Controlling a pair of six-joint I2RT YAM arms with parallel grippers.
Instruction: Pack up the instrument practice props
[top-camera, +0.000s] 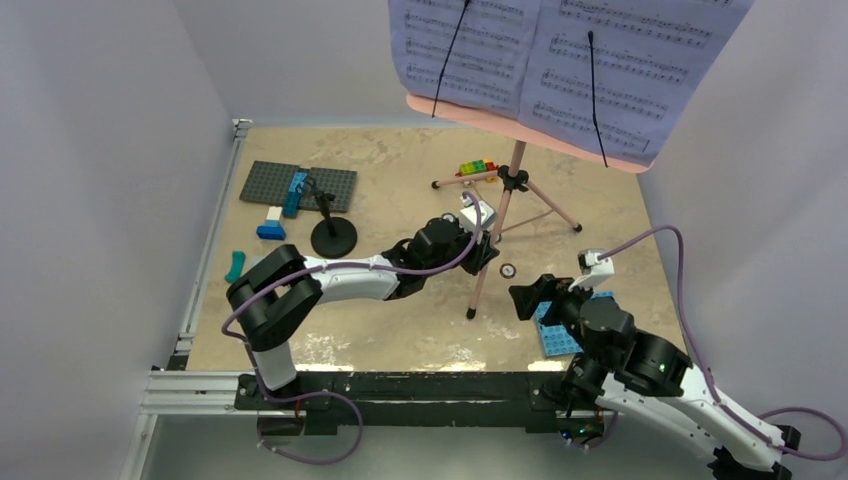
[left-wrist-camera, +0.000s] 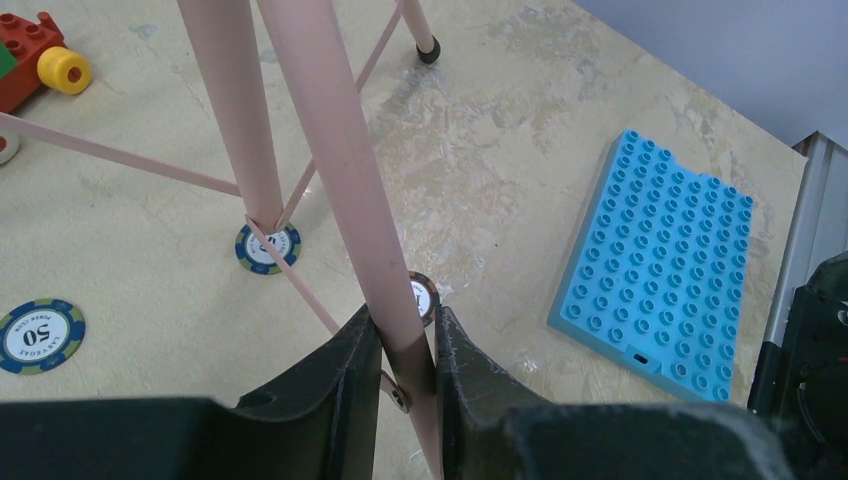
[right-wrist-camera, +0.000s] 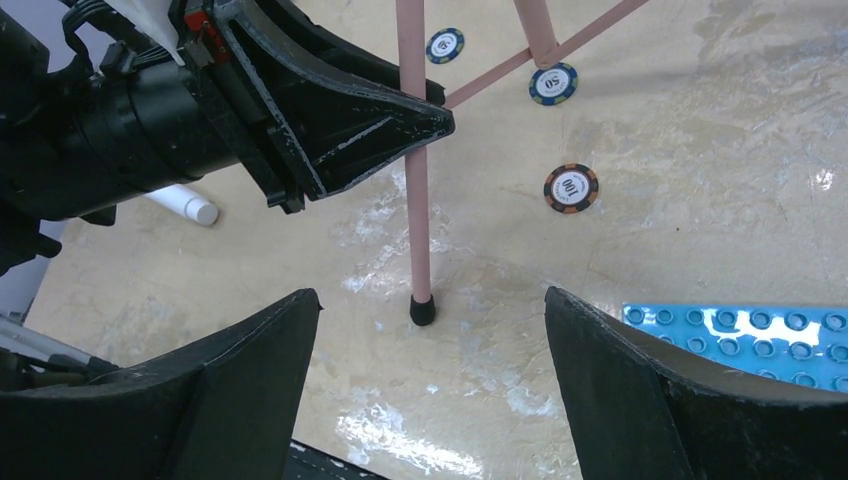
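I should drag the music stand's leg left in the top view with my left gripper, then release it on the clear tabletop (top-camera: 388, 226) beside the mic stand's base.
The pink tripod music stand (top-camera: 497, 235) stands mid-table, its desk (top-camera: 470, 114) carrying lavender sheet-music pages (top-camera: 560, 60) held by black clips. My left gripper (left-wrist-camera: 405, 335) is shut on the stand's near leg (left-wrist-camera: 340, 170), both fingers pressed against it well above the foot. From the right wrist view that leg (right-wrist-camera: 415, 220) ends in a black foot (right-wrist-camera: 423, 310) resting on the table. My right gripper (right-wrist-camera: 430, 320) hangs open and empty just to the right of that foot. The black round-based mic stand (top-camera: 333, 238) stands at the left. No microphone is recognisable.
Poker chips (right-wrist-camera: 571, 187) (left-wrist-camera: 41, 336) lie around the tripod feet. A blue studded plate (left-wrist-camera: 662, 270) lies at the near right, a grey one (top-camera: 297, 183) at the far left with bricks. Coloured bricks (top-camera: 476, 167) sit behind the stand. A small white cylinder (right-wrist-camera: 185, 205) lies under my left arm.
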